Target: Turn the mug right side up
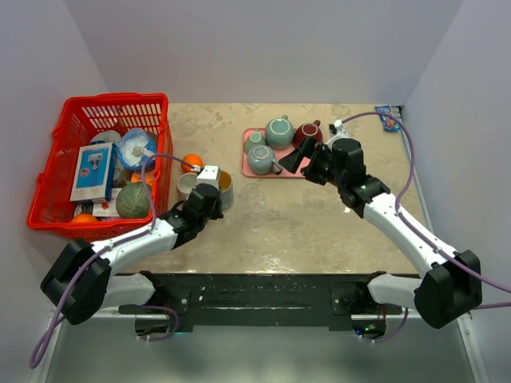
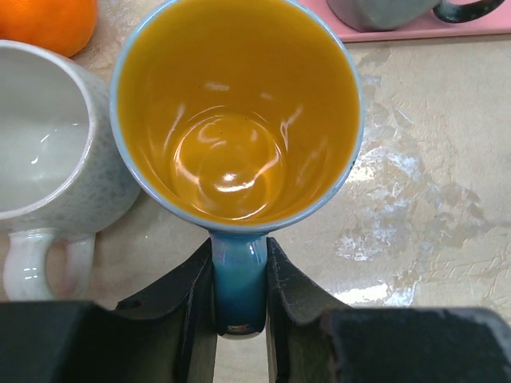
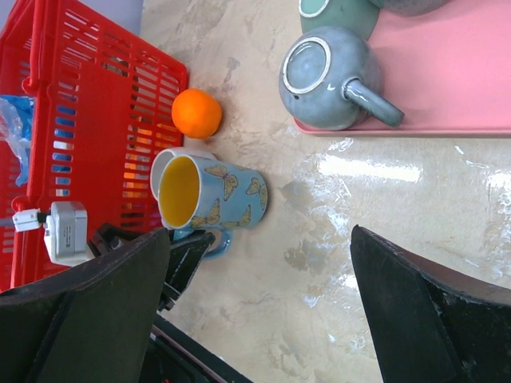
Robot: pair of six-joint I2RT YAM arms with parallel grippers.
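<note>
Next, my open right gripper will go down and to the left in the top view onto the grey mug's handle (image 1: 277, 168) (image 3: 374, 102), since that mug stands bottom up.
The mug (image 1: 224, 190) is light blue with butterflies and a yellow inside. It stands mouth up on the table, seen from above in the left wrist view (image 2: 239, 120) and from the side in the right wrist view (image 3: 215, 195). My left gripper (image 1: 207, 199) is shut on its blue handle (image 2: 238, 279), one finger pressed against each side. My right gripper (image 1: 302, 163) hangs wide open (image 3: 259, 239) above the table near the pink tray, holding nothing.
A white mug (image 2: 40, 144) stands right beside the blue one, with an orange (image 1: 192, 163) behind it. The red basket (image 1: 96, 159) of goods is at the left. The pink tray (image 3: 447, 88) carries a grey mug (image 3: 327, 76), two green mugs (image 1: 279, 132) and a dark red mug, all upside down.
</note>
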